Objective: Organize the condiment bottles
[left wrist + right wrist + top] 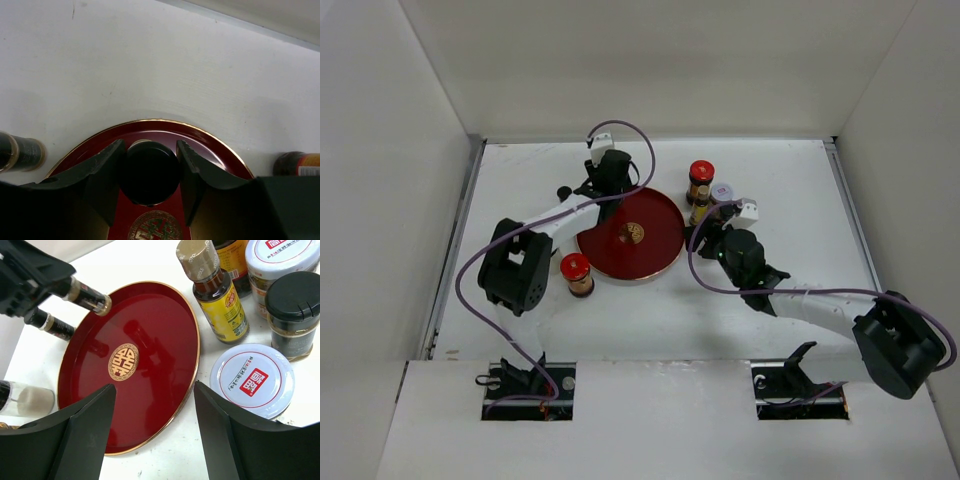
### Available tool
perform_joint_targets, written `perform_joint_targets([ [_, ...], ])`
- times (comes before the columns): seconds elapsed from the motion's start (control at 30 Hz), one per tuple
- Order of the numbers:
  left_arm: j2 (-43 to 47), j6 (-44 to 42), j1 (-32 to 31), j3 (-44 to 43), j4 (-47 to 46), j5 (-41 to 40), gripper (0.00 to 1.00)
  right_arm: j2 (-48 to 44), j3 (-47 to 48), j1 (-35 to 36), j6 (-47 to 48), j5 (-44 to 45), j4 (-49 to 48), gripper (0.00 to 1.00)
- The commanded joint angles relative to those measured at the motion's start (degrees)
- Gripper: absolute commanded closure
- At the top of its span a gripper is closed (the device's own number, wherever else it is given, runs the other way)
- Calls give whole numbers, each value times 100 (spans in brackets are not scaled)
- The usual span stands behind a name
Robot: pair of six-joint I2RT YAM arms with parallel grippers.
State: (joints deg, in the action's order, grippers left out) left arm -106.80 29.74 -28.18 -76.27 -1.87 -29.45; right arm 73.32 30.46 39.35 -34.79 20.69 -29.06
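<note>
My left gripper should next lower the dark bottle until the bottle's base stands on the red tray [655,245], inside the tray's far rim [623,201], and then open.
My left gripper [150,145] is shut on a small dark black-capped bottle [150,170] and holds it upright over the far-left rim of the round red tray [655,245]; the bottle also shows in the right wrist view [87,296]. A second small dark bottle [50,325] sits just outside that rim. My right gripper [154,385] is open and empty above the tray's right rim [192,365]. Right of the tray stand a slim gold-capped bottle [215,295], two white-lidded jars [252,380] [280,260], a black-capped jar [292,310] and an amber red-lidded jar [701,175]. Another red-lidded jar [576,273] stands front-left of the tray.
White walls enclose the table on the left [390,200], back and right. A clear glass bottle [27,400] shows at the left edge of the right wrist view. The left arm [515,265] lies beside the front-left jar. The tray bears a gold emblem [123,361].
</note>
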Motion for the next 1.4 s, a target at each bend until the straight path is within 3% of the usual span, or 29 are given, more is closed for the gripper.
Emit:
perform_joint_targets([
  [0.0, -51, -73, 46, -292, -130, -96, 69, -125, 13, 24, -55, -82, -399, 29],
  [0.2, -270, -135, 116, -310, -94, -131, 67, -90, 22, 24, -46, -126, -425, 29],
  [0.43, -402, -179, 151, -274, -51, -184, 48, -125, 13, 24, -20, -153, -434, 29],
  [0.6, -227, -188, 107, -257, -85, -184, 28, -116, 4, 6, -20, -170, -452, 28],
  [0.77, 159, -222, 90, -213, -103, -131, 19, -90, 4, -2, -20, -170, -460, 28],
  [1.0, 1072, -187, 247, 217, -322, 123, 18, 15, 57, 24, 16, -214, -460, 28],
  [1.2, 1618, -100, 739, 525, 97, -34, 41, 16, 57, 6, -2, -267, -452, 27],
  [1.37, 1777, -327, 1082, 911, 284, -455, 42, 24, 66, 15, 16, -284, -460, 27],
])
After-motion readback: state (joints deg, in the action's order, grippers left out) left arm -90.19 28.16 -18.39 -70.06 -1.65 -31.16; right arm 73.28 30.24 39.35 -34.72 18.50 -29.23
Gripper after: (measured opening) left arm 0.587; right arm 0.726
